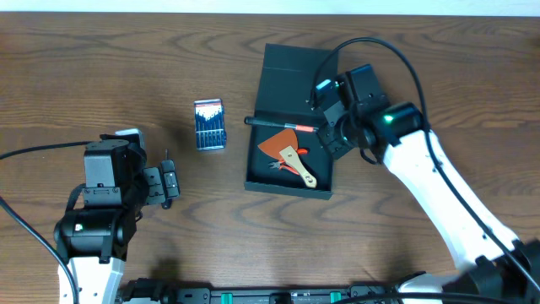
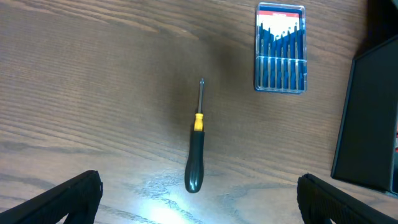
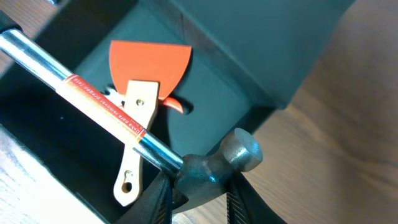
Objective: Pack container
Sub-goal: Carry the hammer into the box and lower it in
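My right gripper goes down into the container and releases the hammer's head next, since the container's bare bottom [image 1: 316, 152] [image 3: 208, 117] beside the orange scraper has room and lies below.
The dark green-black container [image 1: 322, 181] lies open mid-table with its flap lid [image 1: 291, 80] folded back. Inside it lies an orange scraper with a wooden handle [image 1: 291, 160], also in the right wrist view [image 3: 149, 62]. My right gripper [image 1: 331, 128] is shut on the head of a hammer [image 3: 214, 168] and holds it above the box, its chrome shaft [image 3: 93, 96] reaching across the opening. My left gripper [image 1: 169, 183] is open, with a black-handled screwdriver [image 2: 194, 146] lying on the table between and ahead of its fingers.
A small blue-and-white screwdriver-bit case [image 1: 208, 124] lies left of the container; it also shows in the left wrist view [image 2: 280, 48]. The container's side wall [image 2: 370, 118] stands at the right edge of the left wrist view. The table is dark wood.
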Tool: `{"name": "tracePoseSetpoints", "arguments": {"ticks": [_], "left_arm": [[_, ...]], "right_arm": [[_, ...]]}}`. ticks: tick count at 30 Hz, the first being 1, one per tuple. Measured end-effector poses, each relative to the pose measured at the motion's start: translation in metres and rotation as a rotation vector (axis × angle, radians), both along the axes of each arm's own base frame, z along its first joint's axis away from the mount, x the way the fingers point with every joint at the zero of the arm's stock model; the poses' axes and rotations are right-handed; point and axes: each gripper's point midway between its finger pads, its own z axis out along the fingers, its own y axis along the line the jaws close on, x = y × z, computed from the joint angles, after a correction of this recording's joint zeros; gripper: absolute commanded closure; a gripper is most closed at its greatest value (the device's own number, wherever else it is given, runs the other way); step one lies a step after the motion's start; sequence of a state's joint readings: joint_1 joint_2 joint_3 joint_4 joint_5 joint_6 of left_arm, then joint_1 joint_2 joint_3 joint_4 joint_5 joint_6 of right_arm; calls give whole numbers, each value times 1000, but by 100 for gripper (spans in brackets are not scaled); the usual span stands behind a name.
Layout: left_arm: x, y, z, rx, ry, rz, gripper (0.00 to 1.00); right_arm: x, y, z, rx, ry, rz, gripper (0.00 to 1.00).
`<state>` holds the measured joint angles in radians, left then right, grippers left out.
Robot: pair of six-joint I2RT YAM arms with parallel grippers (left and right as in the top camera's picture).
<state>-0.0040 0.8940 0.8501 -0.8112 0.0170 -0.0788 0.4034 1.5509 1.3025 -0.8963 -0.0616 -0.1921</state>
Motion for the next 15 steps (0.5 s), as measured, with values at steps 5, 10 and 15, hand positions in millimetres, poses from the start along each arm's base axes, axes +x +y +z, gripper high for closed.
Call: {"name": "tracePoseSetpoints", "arguments": {"ticks": [5, 10, 15], "left_arm": [[0, 0, 0, 0, 0, 0, 2], [0, 0, 0, 0, 0, 0, 1], [0, 0, 0, 0, 0, 0, 1]], "right_arm": [[2, 1, -34, -38, 92, -5, 99], [1, 0, -61, -67, 164, -11, 99], [0, 0, -78, -86, 209, -12, 99]]}}
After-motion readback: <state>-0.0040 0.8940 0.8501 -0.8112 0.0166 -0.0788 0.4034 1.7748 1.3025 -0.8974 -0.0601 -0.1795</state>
